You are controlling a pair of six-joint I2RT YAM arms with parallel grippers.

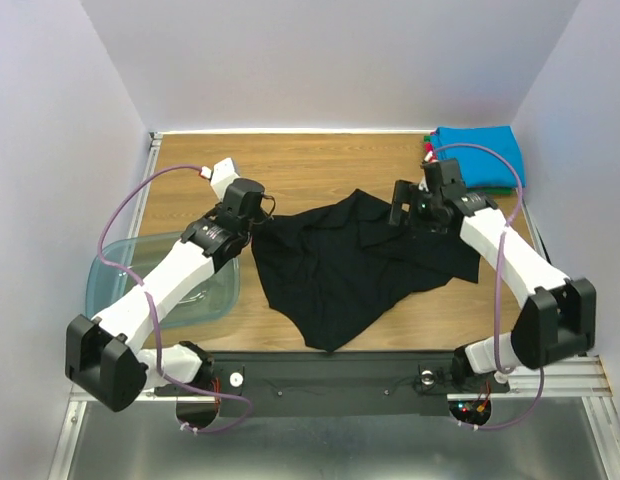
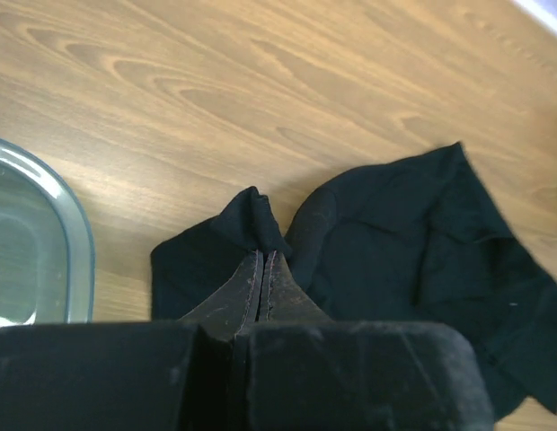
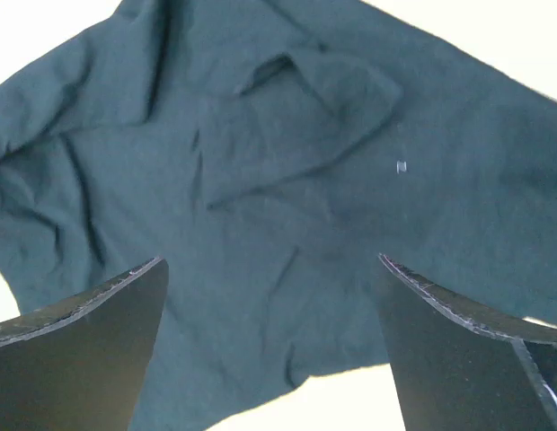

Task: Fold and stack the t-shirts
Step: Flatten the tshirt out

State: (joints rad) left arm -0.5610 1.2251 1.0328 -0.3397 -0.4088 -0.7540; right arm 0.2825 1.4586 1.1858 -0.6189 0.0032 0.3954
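The black shirt's far edge is beyond the fold, outward from my right gripper. My left gripper already holds the shirt, so I will lower my right gripper outward onto the corner (image 3: 386,94) of the folded-over flap, short of that far edge, next.
The black t-shirt (image 1: 340,265) lies crumpled on the wooden table at the centre. My left gripper (image 1: 258,212) is at its left edge, shut on a pinched fold of the black cloth (image 2: 253,215). My right gripper (image 1: 402,212) is open above the shirt's right part, and the black cloth (image 3: 278,180) fills its wrist view between the spread fingers (image 3: 90,305). A stack of folded shirts sits at the far right corner, the bright blue one (image 1: 480,155) on top, with red-pink (image 1: 428,150) and green edges showing under it.
A translucent blue-green plastic tub (image 1: 200,295) stands at the left under my left arm; its rim shows in the left wrist view (image 2: 72,224). White walls close the table on three sides.
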